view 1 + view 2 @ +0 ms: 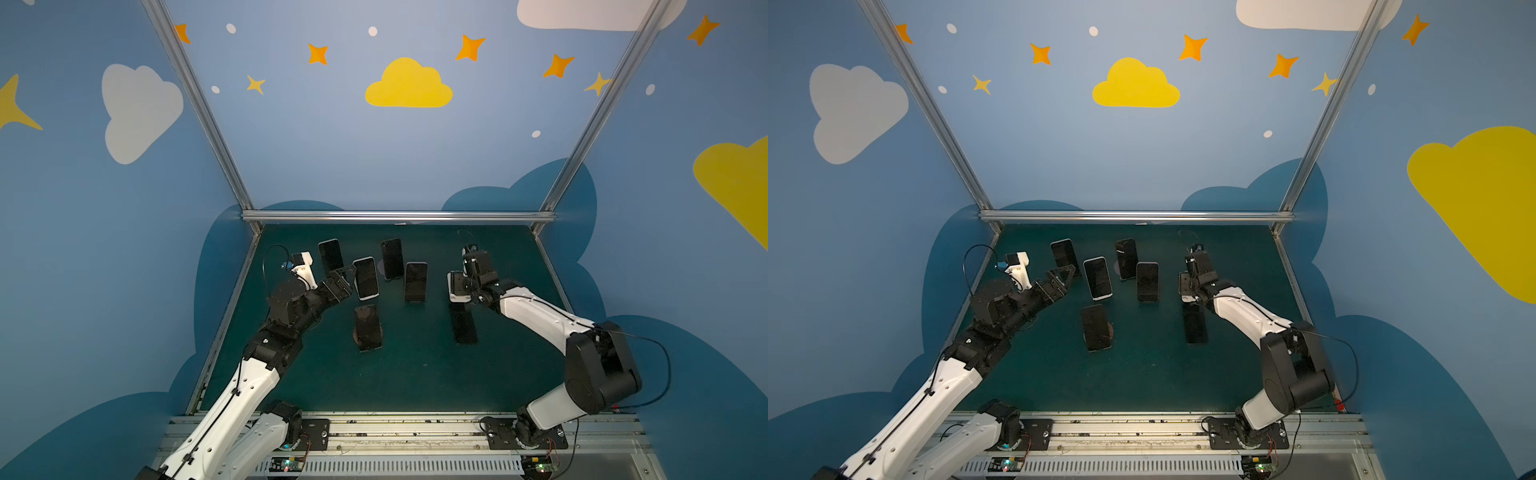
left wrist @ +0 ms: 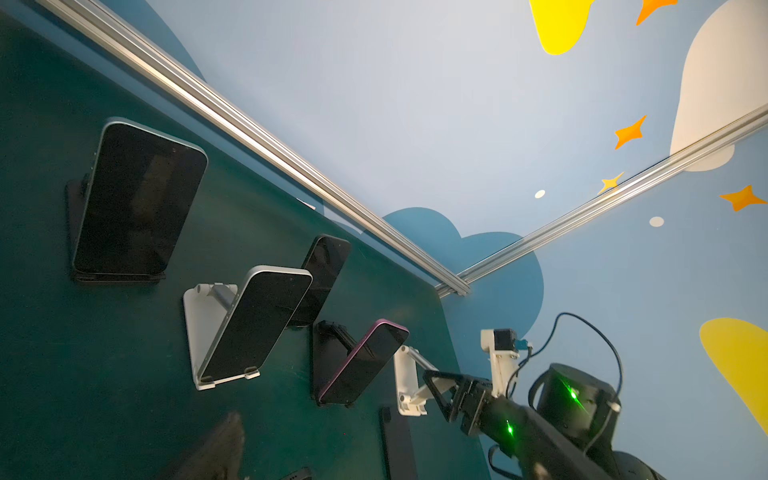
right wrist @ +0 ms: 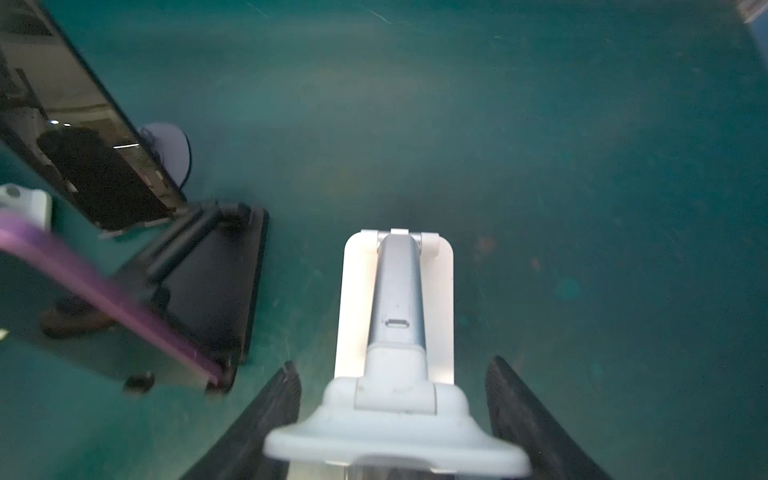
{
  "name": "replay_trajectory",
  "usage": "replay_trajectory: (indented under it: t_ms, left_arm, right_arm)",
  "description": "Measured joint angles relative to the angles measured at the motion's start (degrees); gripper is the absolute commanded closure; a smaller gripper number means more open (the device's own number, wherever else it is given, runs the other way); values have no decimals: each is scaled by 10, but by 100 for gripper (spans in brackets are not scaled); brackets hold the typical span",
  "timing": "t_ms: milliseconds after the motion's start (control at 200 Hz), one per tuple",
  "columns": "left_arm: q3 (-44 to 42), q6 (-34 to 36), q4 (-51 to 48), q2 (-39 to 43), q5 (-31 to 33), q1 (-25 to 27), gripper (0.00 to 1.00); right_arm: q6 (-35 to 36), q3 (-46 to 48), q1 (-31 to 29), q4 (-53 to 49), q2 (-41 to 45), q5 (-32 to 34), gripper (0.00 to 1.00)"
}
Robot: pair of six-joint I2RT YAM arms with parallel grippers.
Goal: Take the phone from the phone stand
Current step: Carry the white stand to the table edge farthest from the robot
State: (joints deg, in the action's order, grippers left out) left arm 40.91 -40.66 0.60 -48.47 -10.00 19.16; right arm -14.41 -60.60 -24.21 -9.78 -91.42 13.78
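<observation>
The empty stand should go outward onto the bare tabletop next, clear of the black phone (image 1: 463, 324). My right gripper will bring it there and let go of the stand's sides.
Several dark-screened phones lean on stands on the green table. A white-framed phone (image 1: 365, 277) (image 2: 257, 324) leans on a white phone stand (image 2: 203, 324). My left gripper (image 1: 347, 274) (image 1: 1065, 276) hangs open just to its left, touching nothing. At the right, my right gripper (image 1: 459, 286) (image 3: 392, 365) is closed on the sides of the cradle of an empty white phone stand (image 3: 395, 291) (image 2: 405, 374). A black phone (image 1: 463, 324) (image 2: 399, 444) lies flat on the table just in front of that stand.
More phones stand at the back left (image 1: 331, 254) and back middle (image 1: 392, 258). A purple-edged one (image 1: 416, 281) is beside the empty stand, and another (image 1: 368, 326) leans on a brown stand in front. Aluminium rails (image 1: 399, 216) and blue walls bound the table.
</observation>
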Motion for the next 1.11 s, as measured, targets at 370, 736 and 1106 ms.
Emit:
replay_trajectory:
  t_ms: [370, 736, 1106]
  left_arm:
    - [0, 5, 0, -3, -5, 0, 0]
    - [0, 6, 4, -15, -28, 0, 0]
    - [0, 6, 10, -20, -45, 0, 0]
  right_arm:
    - [33, -200, 50, -8, -183, -77, 43]
    - [42, -353, 69, -85, -312, -100, 42]
    - [57, -415, 66, -130, -344, -104, 22]
